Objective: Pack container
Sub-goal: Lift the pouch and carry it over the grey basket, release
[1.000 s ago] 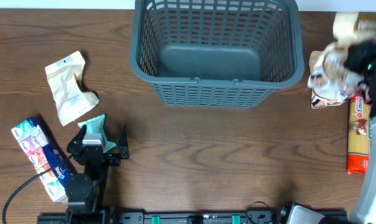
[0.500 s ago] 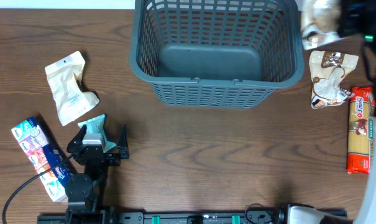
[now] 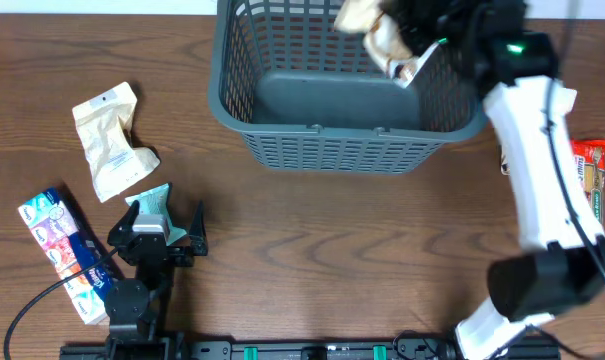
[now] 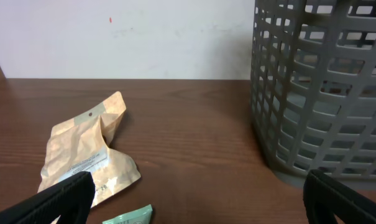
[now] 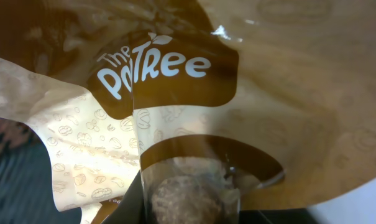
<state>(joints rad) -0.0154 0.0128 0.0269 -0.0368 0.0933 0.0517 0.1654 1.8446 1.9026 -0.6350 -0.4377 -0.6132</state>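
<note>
My right gripper moves down and back into the basket next, toward the basket's bottom by its near side (image 3: 348, 108), and releases the snack packet (image 3: 374, 30). That bottom looks clear.
The container (image 3: 347, 140) is a large dark grey lattice basket at the top middle of the table; its side also shows in the left wrist view (image 4: 324, 93). My right gripper (image 3: 414, 25) is shut on a brown-and-cream snack packet (image 3: 374, 30) and holds it above the basket's right part. That packet (image 5: 194, 99) fills the right wrist view and hides the fingers. My left gripper (image 3: 162, 222) is open and empty, low over the table at the lower left, with a mint green packet (image 3: 154, 202) below and ahead of its fingers.
A cream pouch (image 3: 112, 138) lies left of the basket, also in the left wrist view (image 4: 88, 152). A colourful packet (image 3: 62, 245) lies at the far left. A red pasta packet (image 3: 589, 185) lies at the right edge, partly behind my right arm.
My right gripper has carried the snack packet from the right side of the table leftward to over the basket. The left arm has not moved.
</note>
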